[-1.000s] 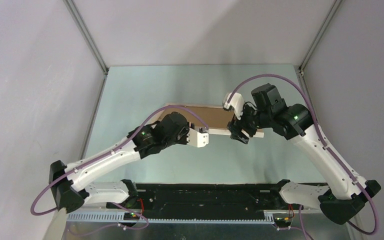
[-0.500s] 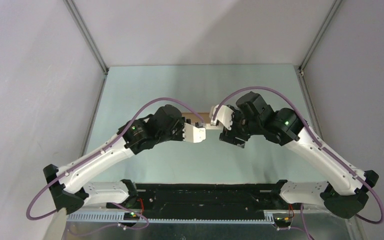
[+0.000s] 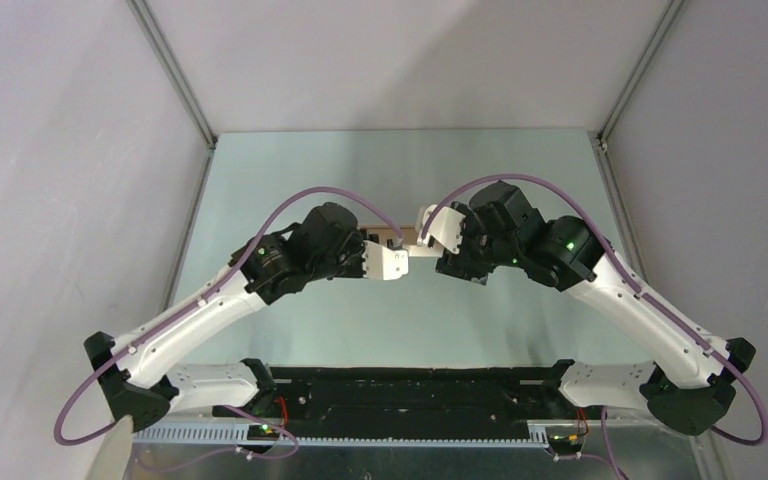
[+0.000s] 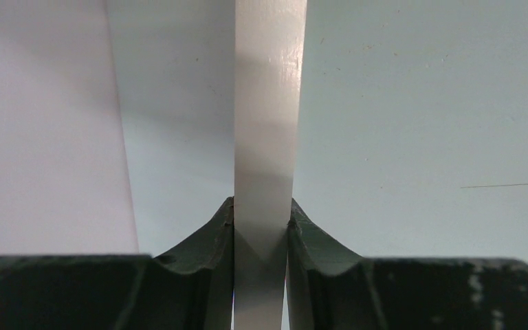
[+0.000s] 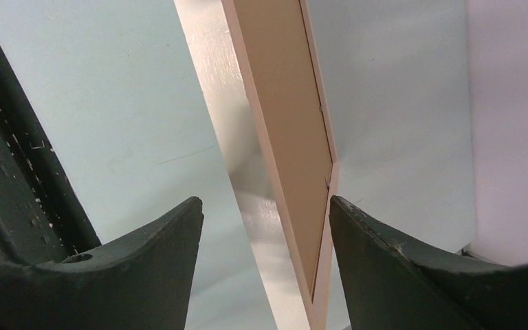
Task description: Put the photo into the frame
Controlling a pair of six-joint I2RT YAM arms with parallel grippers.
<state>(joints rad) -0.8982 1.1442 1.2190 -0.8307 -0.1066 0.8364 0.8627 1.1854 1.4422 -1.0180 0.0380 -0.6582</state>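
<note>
Next, the right gripper goes to the left in the top view and closes across the pale bar, which lies between its open fingers and leads that way.
The frame stands on edge above the table, a pale rail running straight up from my left gripper, which is shut on it. In the right wrist view the frame shows edge-on with a brown backing board set in it. My right gripper is open around its lower corner: the right finger is next to the rail, the left finger well apart. From above, both grippers meet at mid-table, and only a sliver of the frame shows. The photo is out of view.
The pale green table lies under both arms, with grey walls on the left, right and back. Metal posts rise at the far corners. The arm bases sit on a black rail at the near edge.
The brown-backed frame showed more of its back a second ago; it now stands edge-on between the arms. My right arm has swung left toward the left gripper, and both wrists have drawn together.
</note>
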